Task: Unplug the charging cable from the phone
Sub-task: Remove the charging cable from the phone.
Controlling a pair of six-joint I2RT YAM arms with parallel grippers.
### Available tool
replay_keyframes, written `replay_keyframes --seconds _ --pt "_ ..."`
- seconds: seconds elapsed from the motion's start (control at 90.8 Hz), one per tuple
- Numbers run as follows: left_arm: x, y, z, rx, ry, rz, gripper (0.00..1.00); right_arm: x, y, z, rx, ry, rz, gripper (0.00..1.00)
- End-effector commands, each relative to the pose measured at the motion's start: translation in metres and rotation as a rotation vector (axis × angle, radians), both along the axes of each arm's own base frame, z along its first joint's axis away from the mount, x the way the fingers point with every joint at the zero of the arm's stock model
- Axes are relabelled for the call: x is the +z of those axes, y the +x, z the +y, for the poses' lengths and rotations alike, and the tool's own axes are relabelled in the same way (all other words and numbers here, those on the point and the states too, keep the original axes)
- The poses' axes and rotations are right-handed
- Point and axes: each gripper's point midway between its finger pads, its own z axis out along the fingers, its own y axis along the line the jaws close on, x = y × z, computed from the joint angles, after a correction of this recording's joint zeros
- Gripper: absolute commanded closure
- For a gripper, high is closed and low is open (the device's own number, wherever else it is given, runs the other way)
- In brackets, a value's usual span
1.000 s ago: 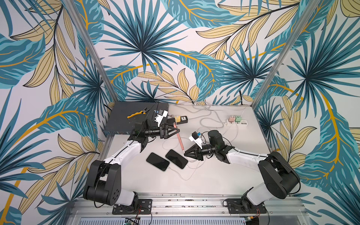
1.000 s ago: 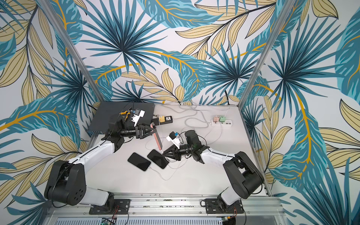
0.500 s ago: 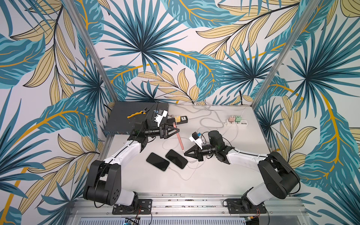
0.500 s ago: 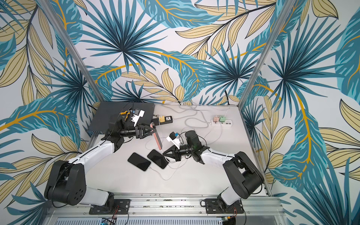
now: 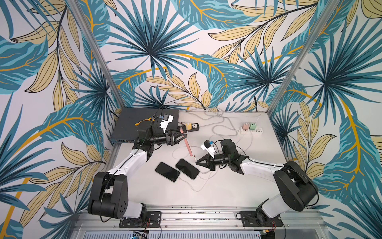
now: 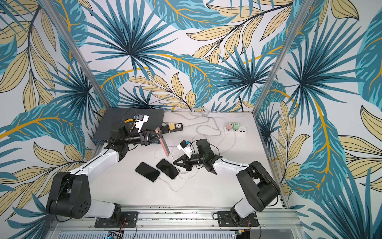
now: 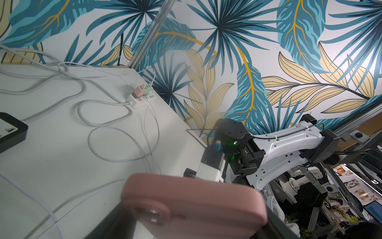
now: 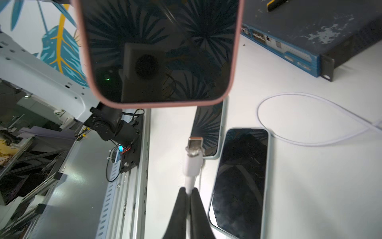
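Observation:
The plug is already free. It goes down and outward next to the tabletop by the cable loops, as my right gripper swings there, tilts its fingers down and lets go.
My left gripper is shut on the top end of a pink-cased phone, holding it raised and tilted above the table. In the left wrist view the phone's pink back fills the space between the jaws. My right gripper is shut on the white charging cable just behind its plug. The bare metal plug hangs free, a short gap from the phone's lower edge. In a top view the plug tip sits just below the phone.
Two dark phones lie side by side under the right gripper, each with a white cable. A dark network switch stands back left. A black power strip, a white one and loose cable loops cover the back.
The right gripper's jaws have stayed shut on the cable behind the plug. The left arm has drawn the pink phone back to the left, away from the plug, and the right arm has hardly moved.

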Motion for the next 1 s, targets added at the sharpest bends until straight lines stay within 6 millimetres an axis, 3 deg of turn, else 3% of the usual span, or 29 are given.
replay_keyframes --seconds 0.0,0.088,0.187,0.32,0.529,0.705,0.815,0.992 --pt "0.018 -0.011 0.003 -0.018 -0.014 -0.087 0.63 -0.006 0.037 -0.013 -0.212 -0.084 -0.004 1.0" --pt "0.017 -0.012 0.003 -0.019 -0.013 -0.086 0.62 -0.004 0.064 -0.029 -0.373 -0.117 -0.009 1.0" --pt "0.016 -0.012 0.002 -0.02 -0.012 -0.088 0.62 -0.007 0.099 -0.06 -0.606 -0.189 0.004 1.0" --pt "0.014 -0.012 0.003 -0.02 -0.009 -0.086 0.62 -0.032 0.125 -0.113 -0.846 -0.365 0.058 1.0" --pt "0.012 -0.012 0.003 -0.019 -0.004 -0.084 0.62 -0.06 0.142 -0.182 -1.057 -0.58 0.071 0.95" --pt "0.01 -0.013 0.003 -0.02 -0.001 -0.081 0.62 -0.066 0.147 -0.233 -1.208 -0.756 0.02 0.91" --pt "0.009 -0.012 0.003 -0.02 0.002 -0.08 0.62 -0.067 0.149 -0.246 -1.245 -0.83 -0.006 0.86" --pt "0.007 -0.012 0.002 -0.02 0.003 -0.076 0.62 -0.066 0.153 -0.238 -1.216 -0.803 0.0 0.81"
